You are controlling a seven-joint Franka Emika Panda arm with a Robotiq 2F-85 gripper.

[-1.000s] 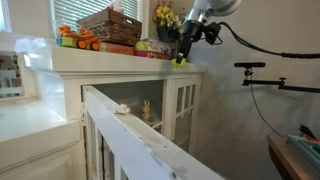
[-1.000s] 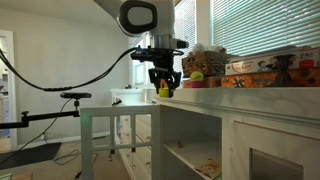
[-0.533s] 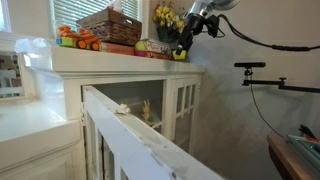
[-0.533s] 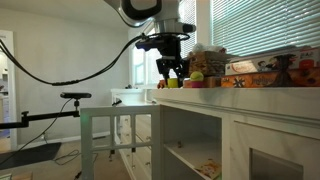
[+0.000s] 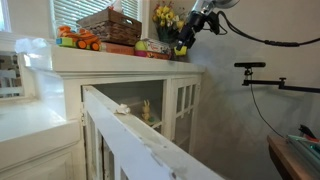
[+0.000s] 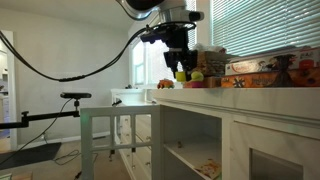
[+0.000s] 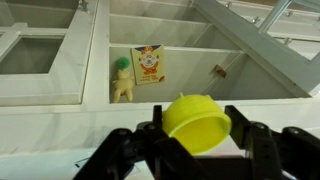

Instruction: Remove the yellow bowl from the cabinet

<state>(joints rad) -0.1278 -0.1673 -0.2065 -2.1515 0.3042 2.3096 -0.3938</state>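
Note:
I will move my gripper toward the boxes and down to let go of the yellow bowl beside them, as the top ledge's front strip is bare there.
My gripper (image 7: 196,135) is shut on the yellow bowl (image 7: 196,121) and holds it tilted above the top ledge of the white cabinet (image 7: 60,110). In both exterior views the gripper (image 5: 186,40) (image 6: 181,72) hangs over the end of the cabinet's top ledge (image 5: 120,58) (image 6: 240,95), and the bowl shows as a small yellow spot (image 5: 182,50) (image 6: 181,75) between the fingers. The wrist view looks down past the ledge into the open cabinet shelves.
On the ledge stand a wicker basket (image 5: 110,24), a yellow flower bunch (image 5: 166,16), boxes and toys (image 5: 76,40). A cabinet door (image 5: 140,130) stands open. A small figure (image 7: 122,78) and a picture card (image 7: 150,65) lie on a shelf. A stand (image 5: 262,68) is nearby.
The gripper has risen with the yellow bowl and moved in over the cabinet's top ledge, toward the flowers and boxes.

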